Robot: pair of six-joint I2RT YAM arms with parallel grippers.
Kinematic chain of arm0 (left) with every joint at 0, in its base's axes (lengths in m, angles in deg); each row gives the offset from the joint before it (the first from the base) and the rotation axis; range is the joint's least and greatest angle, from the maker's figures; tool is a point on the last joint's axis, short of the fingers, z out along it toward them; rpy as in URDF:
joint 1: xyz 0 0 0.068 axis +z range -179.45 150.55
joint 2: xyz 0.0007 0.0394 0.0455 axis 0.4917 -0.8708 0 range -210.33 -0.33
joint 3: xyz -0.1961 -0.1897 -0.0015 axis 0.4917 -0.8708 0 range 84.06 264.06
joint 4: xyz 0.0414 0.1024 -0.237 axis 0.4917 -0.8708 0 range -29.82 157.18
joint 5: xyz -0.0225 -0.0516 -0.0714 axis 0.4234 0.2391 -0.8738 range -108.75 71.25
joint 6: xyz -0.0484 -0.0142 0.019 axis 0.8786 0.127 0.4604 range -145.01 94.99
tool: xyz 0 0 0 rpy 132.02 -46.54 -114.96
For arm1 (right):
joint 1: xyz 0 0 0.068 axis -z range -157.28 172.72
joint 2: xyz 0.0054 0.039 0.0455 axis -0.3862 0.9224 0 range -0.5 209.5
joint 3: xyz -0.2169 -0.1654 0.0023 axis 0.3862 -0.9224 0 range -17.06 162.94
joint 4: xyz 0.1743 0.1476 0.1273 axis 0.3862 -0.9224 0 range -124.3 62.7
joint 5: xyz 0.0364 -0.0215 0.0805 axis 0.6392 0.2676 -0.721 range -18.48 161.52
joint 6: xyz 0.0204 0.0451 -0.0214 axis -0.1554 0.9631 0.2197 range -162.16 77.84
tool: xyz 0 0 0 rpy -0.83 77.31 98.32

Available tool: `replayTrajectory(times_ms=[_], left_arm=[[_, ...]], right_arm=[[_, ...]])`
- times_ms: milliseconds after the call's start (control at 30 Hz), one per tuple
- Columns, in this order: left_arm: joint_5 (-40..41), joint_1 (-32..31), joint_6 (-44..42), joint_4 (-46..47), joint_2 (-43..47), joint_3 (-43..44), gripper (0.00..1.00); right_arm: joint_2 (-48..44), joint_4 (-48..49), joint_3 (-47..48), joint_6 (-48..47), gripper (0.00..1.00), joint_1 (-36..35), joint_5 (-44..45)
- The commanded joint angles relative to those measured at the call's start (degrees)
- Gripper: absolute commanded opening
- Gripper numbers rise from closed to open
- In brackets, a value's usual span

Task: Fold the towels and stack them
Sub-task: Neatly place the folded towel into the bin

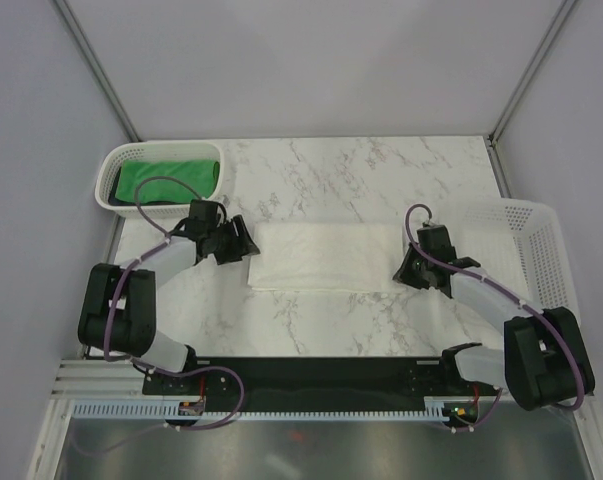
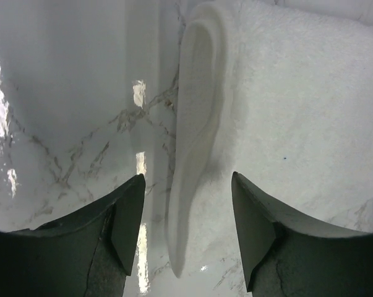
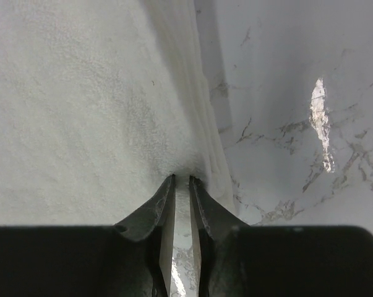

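My left gripper's open fingers have the folded edge between them, so it will lower and shift slightly toward the towel's middle before closing.
A white fluffy towel [image 1: 326,258] lies folded flat on the marble table [image 1: 381,180]. My left gripper [image 1: 249,245] stands open at its left end. The rounded fold of the white towel [image 2: 195,93] runs between the fingers [image 2: 127,216] without touching them. My right gripper [image 1: 406,270] is at the right end, its jaws almost together at the rim of the white towel [image 3: 81,93]. A green towel [image 1: 166,178] lies in the back-left basket, with a dark navy strip [image 1: 214,180] showing at its left side.
The white mesh basket [image 1: 111,175] with the green towel stands at the back left corner. A second white mesh basket [image 1: 541,240] stands along the right edge, close behind my right arm. Grey walls close in the table at the back and sides.
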Motion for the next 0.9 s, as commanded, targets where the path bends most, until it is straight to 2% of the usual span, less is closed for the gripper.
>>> replayTrajectory(times_ms=[0, 100, 167, 333, 400, 533, 567, 600, 667, 700, 733, 767, 867], left_arm=[[-8.10, 1.23, -7.98, -0.05, -5.30, 4.47, 0.66], [-15.05, 1.49, -8.70, 1.36, -10.41, 5.27, 0.65], [-15.34, 1.49, -8.00, 1.80, -11.38, 4.66, 0.65], [-14.63, 1.06, -5.01, 4.35, -9.01, 0.52, 0.65], [-16.65, 0.35, -4.13, 4.43, -9.53, 0.52, 0.64], [-13.77, -1.93, -3.34, 4.17, -11.38, 0.35, 0.59], [-12.89, -2.46, -2.99, 4.00, -11.64, 0.61, 0.56], [-12.01, -2.72, -2.72, 3.82, -12.17, 1.22, 0.43], [-12.17, -3.34, -2.19, 3.38, -13.14, 2.45, 0.26], [-12.52, -3.60, -1.67, 2.25, -13.31, 4.37, 0.15], [-12.44, -3.87, -1.58, 1.54, -13.32, 5.52, 0.08], [-11.92, -4.39, -1.49, 0.40, -13.23, 6.93, 0.04], [-7.62, -4.83, -2.01, -6.10, -13.66, 14.74, 0.02]], right_arm=[[-1.89, -1.94, 1.40, -1.64, 0.23, 0.25, 3.10], [-3.64, -2.11, 3.33, -2.34, 0.27, 0.25, 0.56], [-4.79, -2.20, 4.47, -2.61, 0.32, 0.25, -0.59], [-9.09, -4.66, 10.01, -3.40, 0.52, 0.25, -2.18], [-10.94, -4.84, 11.16, -3.14, 0.56, 0.34, -2.44], [-12.09, -5.01, 12.74, -2.96, 0.59, 0.25, -3.93], [-12.18, -5.10, 13.18, -2.96, 0.60, 0.25, -4.55], [-12.35, -5.71, 14.05, -3.05, 0.60, 0.34, -4.73], [-12.71, -6.59, 15.11, -3.31, 0.61, 0.34, -4.82], [-13.32, -7.12, 15.98, -3.31, 0.61, 0.34, -5.08], [-13.58, -7.21, 16.34, -3.31, 0.61, 0.25, -5.34], [-13.76, -7.21, 17.04, -3.05, 0.61, 0.25, -5.78], [-14.11, -7.38, 18.27, -2.53, 0.62, 0.25, -7.01]])
